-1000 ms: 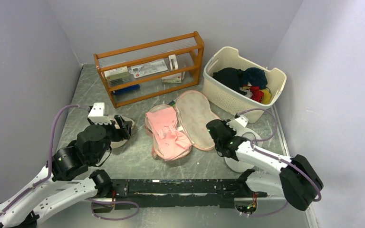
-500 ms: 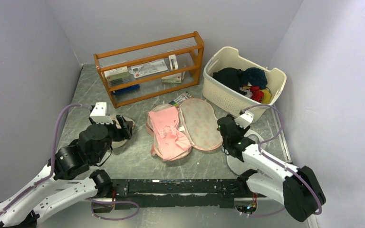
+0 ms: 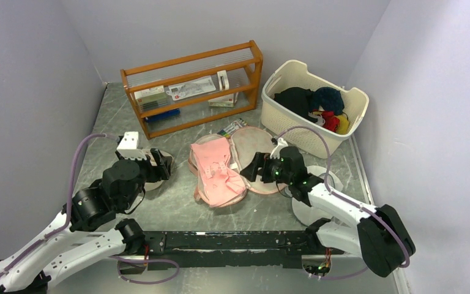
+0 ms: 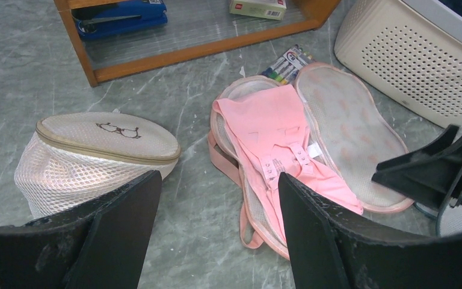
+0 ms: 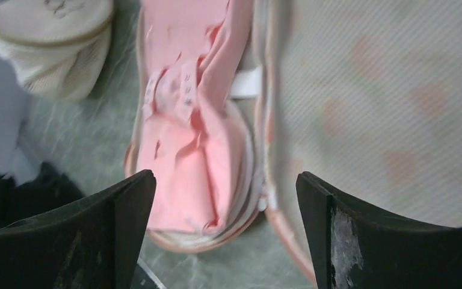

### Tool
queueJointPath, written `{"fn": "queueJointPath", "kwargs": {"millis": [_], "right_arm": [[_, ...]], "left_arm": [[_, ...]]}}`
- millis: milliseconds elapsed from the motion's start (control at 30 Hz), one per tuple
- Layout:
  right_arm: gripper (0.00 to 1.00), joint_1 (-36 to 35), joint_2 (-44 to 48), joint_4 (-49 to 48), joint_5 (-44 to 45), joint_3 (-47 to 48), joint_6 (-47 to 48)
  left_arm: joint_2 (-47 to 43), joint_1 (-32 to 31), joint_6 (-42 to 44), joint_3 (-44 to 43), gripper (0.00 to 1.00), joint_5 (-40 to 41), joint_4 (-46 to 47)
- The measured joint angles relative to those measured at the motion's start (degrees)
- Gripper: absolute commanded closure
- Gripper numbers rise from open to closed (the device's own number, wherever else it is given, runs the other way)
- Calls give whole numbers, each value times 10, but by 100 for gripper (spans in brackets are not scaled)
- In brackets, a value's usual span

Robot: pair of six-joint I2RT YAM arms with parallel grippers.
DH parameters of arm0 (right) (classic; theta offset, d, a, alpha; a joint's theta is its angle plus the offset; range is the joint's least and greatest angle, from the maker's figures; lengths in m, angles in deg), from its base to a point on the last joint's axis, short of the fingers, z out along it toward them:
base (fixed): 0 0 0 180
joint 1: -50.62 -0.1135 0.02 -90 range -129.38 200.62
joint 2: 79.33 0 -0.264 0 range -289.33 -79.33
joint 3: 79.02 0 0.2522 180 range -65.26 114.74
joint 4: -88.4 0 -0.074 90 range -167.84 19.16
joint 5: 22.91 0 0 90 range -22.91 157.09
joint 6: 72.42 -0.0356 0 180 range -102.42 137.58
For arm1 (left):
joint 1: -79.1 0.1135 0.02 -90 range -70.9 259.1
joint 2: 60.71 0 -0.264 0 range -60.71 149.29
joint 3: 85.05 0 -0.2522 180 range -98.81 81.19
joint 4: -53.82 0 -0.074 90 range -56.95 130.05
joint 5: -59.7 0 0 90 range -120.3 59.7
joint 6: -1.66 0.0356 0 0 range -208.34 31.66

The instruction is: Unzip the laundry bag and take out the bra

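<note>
My right gripper lowers back next to close where the pink fold stands up, since the bra's near corner by the lid (image 3: 238,190) (image 5: 218,218) lies below and back of it.
The laundry bag (image 3: 248,142) lies unzipped and spread open mid-table, its pale lined lid (image 4: 349,126) flat to the right. The pink bra (image 3: 216,166) rests in the bag's left half, straps lying on top of it. My right gripper (image 3: 252,168) hovers open over the lid's near end, pointing left. In the right wrist view its jaws (image 5: 224,176) frame the bra (image 5: 186,138) and the lid (image 5: 385,90), holding nothing. My left gripper (image 3: 159,164) stays open and empty (image 4: 219,176), left of the bag.
A beige domed mesh pouch (image 4: 96,150) sits under my left gripper. Behind stand a wooden rack (image 3: 193,86) and a cream basket (image 3: 294,125) of dark and red clothes. Markers (image 3: 232,127) lie behind the bag. White mesh discs (image 3: 331,181) lie under my right arm.
My right gripper went from shut to open, letting go of the lid, which dropped flat. It then swung left over the lid. The left arm has not moved.
</note>
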Motion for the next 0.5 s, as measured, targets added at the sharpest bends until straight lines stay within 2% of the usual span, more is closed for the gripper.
{"fn": "queueJointPath", "kwargs": {"millis": [200,500], "right_arm": [[24,0,-37,-61,-103,-54,-74],[38,1,-87,-154,-143,-87,-155]], "left_arm": [[0,0,1,3,18,-3,3],[0,0,2,4,18,-5,4]]}}
